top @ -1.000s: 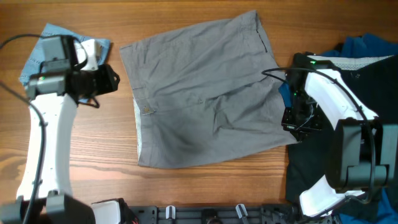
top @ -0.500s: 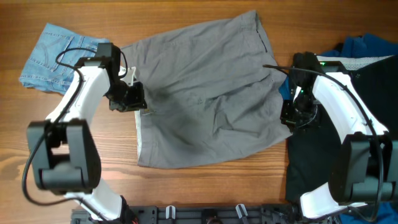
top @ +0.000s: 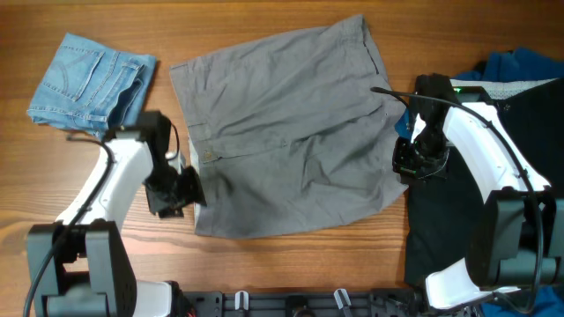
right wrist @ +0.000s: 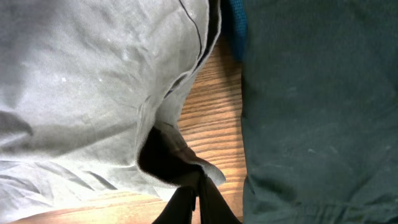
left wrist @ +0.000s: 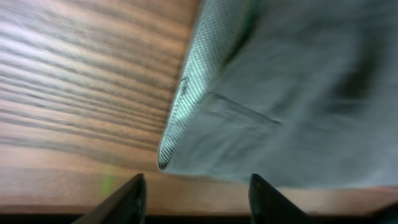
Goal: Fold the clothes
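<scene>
My right gripper lifts over the black garment's edge (top: 414, 204) (right wrist: 247, 168) to its right in the overhead view next, pulls the puckered hem straight, and releases it.
The mid-grey shorts (top: 282, 132) lie spread flat across the table's middle, waistband with pale lining at the left. My left gripper (top: 183, 192) is open by the waistband's lower left corner; in the left wrist view its fingers (left wrist: 198, 199) straddle bare wood just short of the pale lining edge (left wrist: 186, 93). My right gripper (top: 407, 164) is shut on the shorts' leg hem at the right edge; the right wrist view shows the fingers (right wrist: 198, 198) pinching the lifted grey hem (right wrist: 180, 163).
Folded light-blue denim shorts (top: 88, 81) lie at the back left. A black garment (top: 480, 220) and a bright-blue one (top: 520, 66) lie at the right, close under my right arm. The black garment (right wrist: 311, 106) fills the right wrist view's right side.
My left arm swung from the denim shorts to the waistband, then down to its lower left corner. My right gripper stayed at the right hem, shifting slightly.
</scene>
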You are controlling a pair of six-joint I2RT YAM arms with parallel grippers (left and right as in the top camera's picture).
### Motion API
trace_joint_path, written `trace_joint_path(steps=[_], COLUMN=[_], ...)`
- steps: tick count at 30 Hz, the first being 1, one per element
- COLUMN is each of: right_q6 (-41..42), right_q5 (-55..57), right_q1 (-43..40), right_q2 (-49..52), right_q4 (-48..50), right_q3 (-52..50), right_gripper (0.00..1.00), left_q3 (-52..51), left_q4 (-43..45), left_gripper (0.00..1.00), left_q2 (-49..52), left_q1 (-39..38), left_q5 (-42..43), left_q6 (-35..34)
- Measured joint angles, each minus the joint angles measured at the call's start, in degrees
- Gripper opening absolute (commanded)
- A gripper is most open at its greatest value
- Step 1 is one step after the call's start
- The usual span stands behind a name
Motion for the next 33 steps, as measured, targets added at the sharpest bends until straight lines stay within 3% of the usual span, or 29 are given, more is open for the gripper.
trace_joint_path(steps=[4, 6, 10, 12, 14, 22, 27, 33], right_q6=[0.0, 0.0, 0.0, 0.0, 0.0, 0.0, 0.0, 0.3], right_q5=[0.0, 0.0, 0.3, 0.3, 0.3, 0.5, 1.3, 1.3], right_q1=[0.0, 0.0, 0.0, 0.0, 0.0, -0.3, -1.7, -3.4], right_q2=[0.0, 0.0, 0.0, 0.0, 0.0, 0.0, -1.6, -10.4], right_q4=[0.0, 0.0, 0.3, 0.7, 1.3, 2.1, 0.3, -2.9], right_q3=[0.0, 0.0, 0.0, 0.0, 0.0, 0.0, 0.5, 8.7], right_gripper=[0.07, 0.07, 0.07, 0.07, 0.07, 0.06, 0.06, 0.04], left_q3=[-5.9, -7.3, -9.7, -11.1, -12.0, -10.7, -0.3, 8.8], left_q4=[4.7, 6.3, 9.4, 11.2, 11.3, 3.2, -5.1, -9.5], left_gripper=[0.72, 0.59, 0.22, 0.19, 0.04, 0.04, 0.04, 0.04], left_q2=[0.0, 0.0, -0.1, -0.2, -0.2, -0.3, -3.7, -14.4], left_q1=[0.0, 0.0, 0.0, 0.0, 0.0, 1.8, 8.9, 16.2], left_q5=[1.0, 1.6, 2.5, 3.7, 5.1, 7.4, 6.7, 2.3], left_q6=[-1.8, -2.8, -4.1, -4.3, -4.3, -3.3, -1.1, -0.6])
